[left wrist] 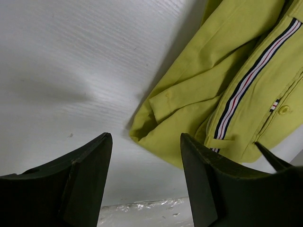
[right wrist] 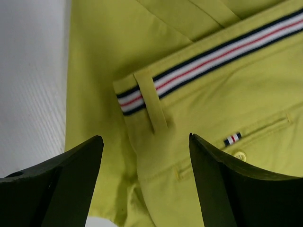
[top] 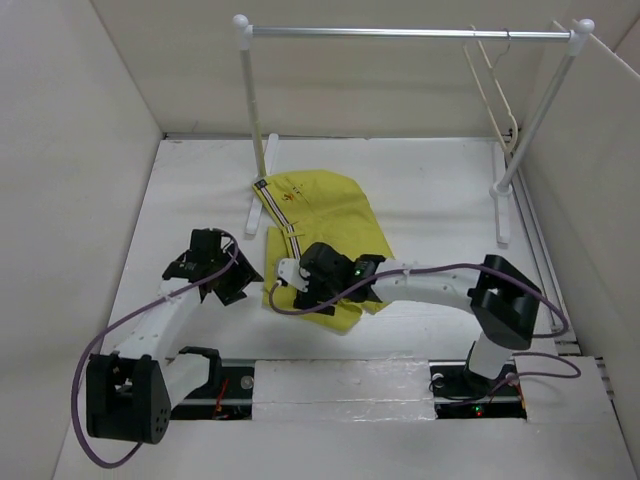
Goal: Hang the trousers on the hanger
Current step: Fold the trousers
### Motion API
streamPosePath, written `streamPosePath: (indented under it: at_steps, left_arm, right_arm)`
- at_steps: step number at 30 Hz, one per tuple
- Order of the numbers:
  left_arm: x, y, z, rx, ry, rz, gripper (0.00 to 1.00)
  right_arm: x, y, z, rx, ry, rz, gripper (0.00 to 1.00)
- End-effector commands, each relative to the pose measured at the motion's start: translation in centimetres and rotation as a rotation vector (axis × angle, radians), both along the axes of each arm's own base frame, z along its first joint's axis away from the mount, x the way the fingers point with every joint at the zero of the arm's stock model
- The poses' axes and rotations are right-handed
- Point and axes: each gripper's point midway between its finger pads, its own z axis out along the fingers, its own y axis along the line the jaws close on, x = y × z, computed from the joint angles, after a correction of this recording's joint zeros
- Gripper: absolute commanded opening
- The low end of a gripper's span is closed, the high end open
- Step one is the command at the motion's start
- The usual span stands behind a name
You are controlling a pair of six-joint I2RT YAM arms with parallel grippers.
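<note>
My right gripper is open above the near end of the striped waistband, the end with its belt loop point(right wrist: 154, 101), so it will move down onto that end next and close there.
The mustard-yellow trousers point(top: 322, 212) lie crumpled on the white table, folded over, with the striped waistband point(right wrist: 208, 54) and a belt loop point(right wrist: 154, 101) facing up. The cream hanger point(top: 497, 95) hangs by its hook at the right end of the rail, far from both arms. My right gripper point(top: 298, 288) hovers open just over the trousers' near edge, with cloth under the gap point(right wrist: 146, 156) and nothing pinched. At the left of the cloth, my left gripper point(top: 238, 283) stands open over bare table point(left wrist: 147, 156). The trousers' edge point(left wrist: 189, 118) lies just beyond its right finger.
A silver rail point(top: 400, 32) on two white posts spans the back; the left post's foot point(top: 255, 215) touches the trousers' far edge. White walls close in both sides. Purple cables loop from both arms. A shiny taped strip point(top: 340, 385) runs between the arm bases.
</note>
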Motion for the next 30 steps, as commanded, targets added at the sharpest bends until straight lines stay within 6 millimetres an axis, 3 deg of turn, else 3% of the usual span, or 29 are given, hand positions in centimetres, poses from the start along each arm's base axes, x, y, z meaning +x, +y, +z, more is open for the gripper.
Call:
streamPosePath:
  at_steps: [1, 2, 6, 9, 10, 11, 14, 15, 16, 17, 18, 19, 20, 21, 22, 23, 24, 25, 26, 27, 29, 30]
  left_arm:
    - [0.8, -0.7, -0.9, -0.029, -0.005, -0.013, 0.56]
    - [0.8, -0.7, -1.4, -0.027, 0.005, -0.013, 0.56]
    - [0.7, -1.0, -3.6, 0.002, 0.056, -0.038, 0.56]
    - [0.0, -3.3, -4.6, 0.059, 0.087, -0.11, 0.56]
    - [-0.2, -4.4, -4.6, 0.067, 0.09, -0.137, 0.56]
    - [0.1, -5.0, -4.6, 0.04, 0.08, -0.114, 0.55]
    - [-0.2, -5.1, -4.8, 0.025, 0.073, -0.1, 0.53]
    - [-0.2, -5.1, -4.8, 0.02, 0.064, -0.097, 0.5]
    - [-0.1, -5.0, -4.8, 0.025, 0.058, -0.097, 0.44]
    - [-0.1, -5.0, -4.8, 0.025, 0.058, -0.097, 0.44]
    - [-0.1, -5.0, -5.1, 0.03, 0.061, -0.1, 0.25]
    - [0.0, -5.0, -5.2, 0.031, 0.058, -0.104, 0.14]
    - [0.1, -5.0, -5.3, 0.032, 0.061, -0.107, 0.0]
    - [0.6, -4.9, -4.7, 0.034, 0.055, -0.099, 0.0]
    - [1.0, -4.8, -4.3, 0.044, 0.039, -0.103, 0.0]
    - [1.4, -4.4, -3.6, 0.055, 0.027, -0.092, 0.0]
    - [2.8, -4.3, -1.5, 0.044, -0.045, -0.076, 0.0]
    - [3.4, -3.9, -0.5, 0.056, -0.083, -0.072, 0.0]
    - [3.7, -3.3, 0.4, 0.075, -0.1, -0.056, 0.0]
    - [4.9, -2.5, 2.4, 0.091, -0.153, -0.022, 0.0]
    - [5.4, -0.1, 3.3, 0.182, -0.166, 0.025, 0.0]
    - [6.1, 0.6, 4.4, 0.189, -0.19, 0.043, 0.0]
  right_arm:
    - [1.8, 4.1, 2.5, 0.123, -0.06, -0.019, 0.78]
    - [2.0, 4.4, 1.3, 0.103, -0.052, -0.024, 0.79]
    - [2.8, 4.8, 0.1, 0.085, -0.069, -0.077, 0.76]
    - [3.7, 4.7, -0.4, 0.072, -0.087, -0.147, 0.58]
    - [4.2, 4.3, -0.2, 0.066, -0.106, -0.185, 0.28]
    - [4.4, 3.8, 0.5, 0.081, -0.11, -0.245, 0.07]
    - [4.7, 2.9, 3.4, 0.132, -0.148, -0.299, 0.0]
    - [5.2, 1.6, 4.1, 0.144, -0.16, -0.358, 0.0]
    - [5.4, -0.3, 8.6, 0.239, -0.193, -0.425, 0.0]
    - [5.2, -0.6, 8.4, 0.224, -0.189, -0.425, 0.0]
    - [5.3, -2.1, 9.0, 0.241, -0.193, -0.479, 0.0]
    - [5.6, -4.4, 11.6, 0.297, -0.212, -0.53, 0.0]
    - [5.6, -5.9, 12.4, 0.318, -0.212, -0.572, 0.0]
    - [5.6, -7.4, 13.0, 0.348, -0.199, -0.624, 0.0]
    - [6.1, -10.3, 12.1, 0.322, -0.189, -0.693, 0.0]
    - [5.7, -12.1, 14.1, 0.412, -0.184, -0.748, 0.0]
    - [5.6, -13.3, 14.3, 0.443, -0.17, -0.771, 0.0]
    - [5.2, -15.3, 13.1, 0.424, -0.159, -0.81, 0.0]
    - [5.4, -18.1, 14.6, 0.501, -0.172, -0.9, 0.0]
    - [5.2, -19.9, 14.7, 0.512, -0.182, -0.948, 0.0]
    - [4.6, -24.7, 12.8, 0.479, -0.175, -1.11, 0.0]
    - [3.9, -26.4, 13.2, 0.505, -0.185, -1.147, 0.0]
